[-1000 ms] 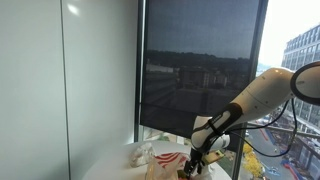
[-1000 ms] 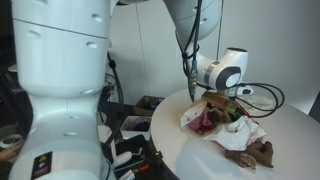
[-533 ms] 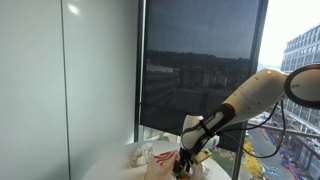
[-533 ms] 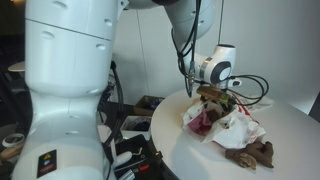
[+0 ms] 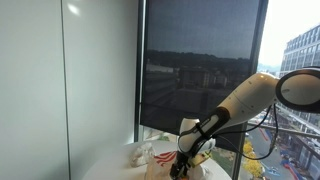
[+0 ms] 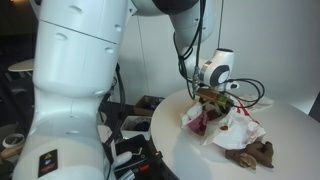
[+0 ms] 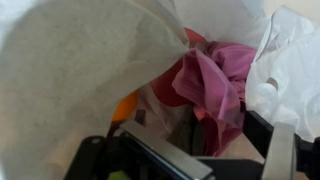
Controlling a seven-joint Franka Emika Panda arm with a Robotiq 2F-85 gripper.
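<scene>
The gripper moves slightly down onto the pink fold beside the white plastic bag next and draws its fingers together, since that fold stands up between my open fingers.
My gripper hangs low over a pile of cloths on a round white table. In the wrist view the jaws stand open, one finger on each side of a pink cloth, with a dark olive fold between them. The pink cloth also shows in an exterior view. A white plastic bag lies right beside it, and an orange spot shows to the left. In an exterior view the gripper is down among the things on the table.
A white plastic bag and a brown plush toy lie on the table next to the pink cloth. A white crumpled cloth lies by the window. Black cables trail behind the gripper. The table edge is close.
The arm has come lower and nearer to the pile of cloths. The white plastic bag has visibly shifted and changed shape.
</scene>
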